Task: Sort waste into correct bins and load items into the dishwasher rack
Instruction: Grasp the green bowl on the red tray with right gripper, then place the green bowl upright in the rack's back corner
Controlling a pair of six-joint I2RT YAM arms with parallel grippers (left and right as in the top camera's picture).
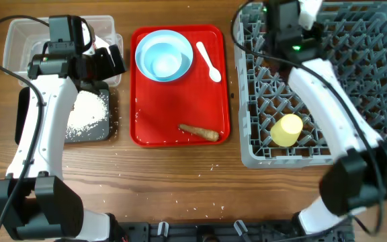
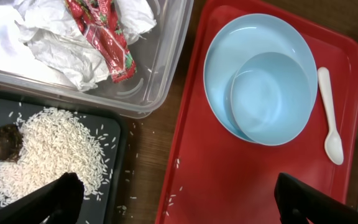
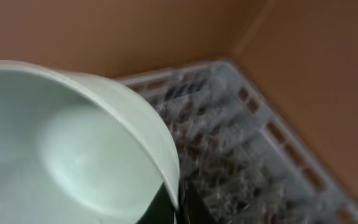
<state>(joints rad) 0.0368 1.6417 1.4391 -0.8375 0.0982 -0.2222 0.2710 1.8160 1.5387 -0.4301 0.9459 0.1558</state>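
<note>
My right gripper moves toward the red serving tray and down next, to release the pale green bowl in the rack's far corner [image 1: 254, 33], where the wires stand empty.
My left gripper [image 2: 182, 205] is open and empty, hovering over the gap between the black tray [image 2: 114, 158] and the red serving tray; it also shows in the overhead view [image 1: 111, 60]. The clear tub [image 2: 166, 68] holds crumpled tissue [image 2: 61, 53] and the red wrapper [image 2: 101, 37]. The black tray holds rice [image 2: 55, 146] and a dark lump [image 2: 5, 142]. A light blue bowl [image 2: 269, 96] sits on a pale plate [image 2: 225, 56], with the white spoon [image 2: 329, 118] beside it. My right gripper [image 3: 174, 202] is shut on the rim of the pale green bowl [image 3: 61, 155], over the far side of the dishwasher rack [image 1: 355, 81].
The carrot-like root [image 1: 199, 132] lies at the front of the red serving tray [image 1: 180, 94]. A yellow cup [image 1: 287, 130] lies in the rack's front part. Loose rice grains are scattered on the wooden table near the black tray [image 1: 86, 114].
</note>
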